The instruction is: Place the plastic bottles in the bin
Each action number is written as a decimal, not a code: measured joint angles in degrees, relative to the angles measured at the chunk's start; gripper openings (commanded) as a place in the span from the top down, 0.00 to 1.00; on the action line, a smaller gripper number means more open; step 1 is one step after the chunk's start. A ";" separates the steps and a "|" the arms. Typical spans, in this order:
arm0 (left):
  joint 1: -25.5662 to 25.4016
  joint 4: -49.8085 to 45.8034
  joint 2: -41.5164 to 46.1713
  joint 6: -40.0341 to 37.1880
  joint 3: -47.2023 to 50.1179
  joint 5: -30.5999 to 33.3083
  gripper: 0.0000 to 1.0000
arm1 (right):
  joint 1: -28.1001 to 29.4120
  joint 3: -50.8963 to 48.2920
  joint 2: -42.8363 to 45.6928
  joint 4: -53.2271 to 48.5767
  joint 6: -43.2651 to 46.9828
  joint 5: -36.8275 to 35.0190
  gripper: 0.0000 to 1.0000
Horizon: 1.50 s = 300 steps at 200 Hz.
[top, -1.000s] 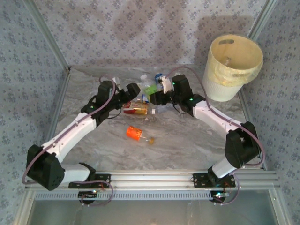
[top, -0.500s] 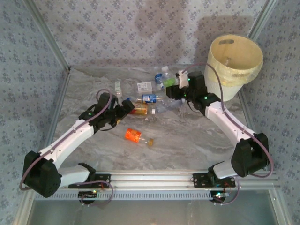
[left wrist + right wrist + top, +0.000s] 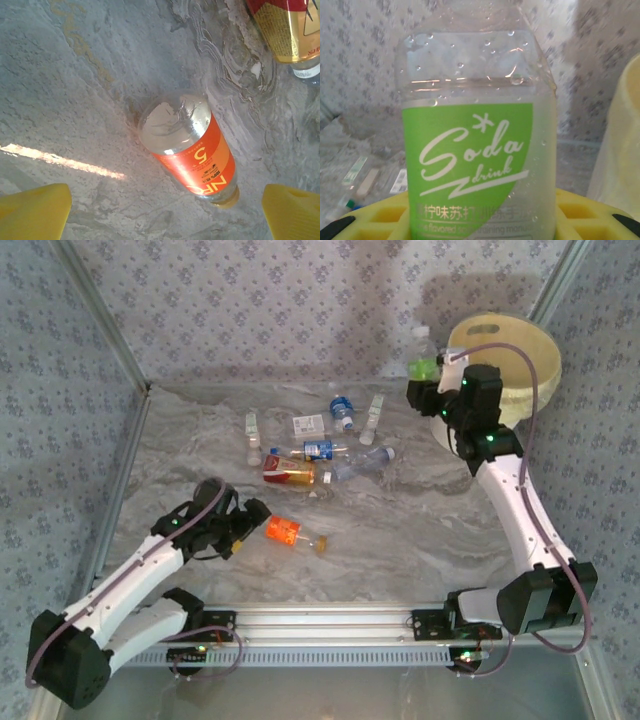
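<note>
I need to carry the clear bottle with my right gripper next, across the bin's rim and over the bin's opening [image 3: 506,354] to release it, because it still hangs beside the bin.
My right gripper [image 3: 428,375] is shut on a clear bottle with a green "Soda drink" label [image 3: 475,150], held upright in the air just left of the bin's rim. The bin [image 3: 545,360] is a pale cream bucket at the back right; its wall [image 3: 622,150] shows at the right edge of the right wrist view. Low at the near left, my left gripper [image 3: 247,524] is open beside an orange-labelled bottle [image 3: 285,531] lying on the table. In the left wrist view that bottle [image 3: 192,150] lies ahead of the yellow fingers [image 3: 32,210], untouched.
Several more bottles lie in a loose group mid-table: a red-and-yellow one [image 3: 290,473], a blue-labelled one [image 3: 318,450], a clear one [image 3: 362,460], a blue-capped one [image 3: 342,412] and two slim ones [image 3: 252,427]. Patterned walls and metal frame posts close in the table.
The right gripper has carried the green-labelled bottle up and to the right, from the pile to the bin's rim. The left arm has drawn back toward the near left, ending beside the orange bottle.
</note>
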State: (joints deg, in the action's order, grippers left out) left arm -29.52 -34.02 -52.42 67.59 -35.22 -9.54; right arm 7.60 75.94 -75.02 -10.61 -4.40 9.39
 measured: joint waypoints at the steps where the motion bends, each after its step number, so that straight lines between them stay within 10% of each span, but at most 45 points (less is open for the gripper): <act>1: 0.00 0.02 0.04 0.00 0.02 -0.15 0.02 | -0.17 0.11 0.00 0.13 0.04 -0.04 0.62; 91: -5.11 3.08 -0.81 -0.63 1.20 -5.31 0.02 | -17.62 12.68 -9.84 11.67 -3.80 -3.76 0.62; 155: -6.29 2.97 -3.02 -1.07 1.20 -4.96 0.02 | -19.78 17.05 -20.50 11.04 -5.60 -12.81 0.59; 300: -6.29 3.21 -4.37 -0.68 1.20 -1.20 0.02 | -18.97 20.63 -22.01 0.94 -3.23 -17.42 0.00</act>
State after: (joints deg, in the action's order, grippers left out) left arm -35.81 -30.81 -56.80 66.92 -34.02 -10.74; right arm -11.38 96.57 -97.03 -9.67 -7.64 -8.03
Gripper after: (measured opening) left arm 0.979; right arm 0.982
